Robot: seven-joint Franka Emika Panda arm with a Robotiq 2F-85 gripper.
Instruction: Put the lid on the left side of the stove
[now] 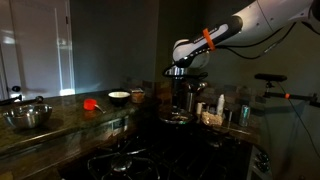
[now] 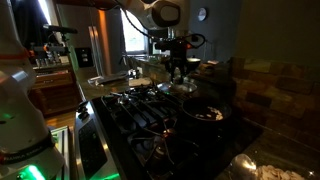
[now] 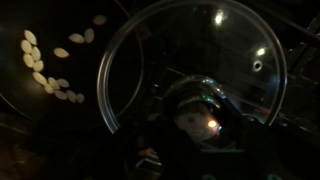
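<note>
The lid still hangs beside the pot, so my gripper will next move toward the steel mixing bowl and lower it onto the stove grates nearest that bowl (image 1: 122,154).
The lid (image 3: 130,50) is round clear glass with a shiny rim and fills the wrist view, its shiny metal knob (image 3: 195,108) in the middle. My gripper (image 3: 197,125) sits around the knob and appears shut on it, though the fingers are very dark. In both exterior views the gripper (image 1: 180,92) (image 2: 178,66) hangs over the far part of the black stove (image 1: 120,160) (image 2: 135,110). The lid (image 1: 178,118) (image 2: 184,88) is just under the gripper, slightly above the grates.
A dark pot with pale food pieces (image 2: 205,112) (image 3: 45,65) stands on a burner beside the lid. A steel mixing bowl (image 1: 28,117), a red item (image 1: 90,103) and a white bowl (image 1: 118,97) are on the counter. Bottles and jars (image 1: 220,108) stand behind the stove.
</note>
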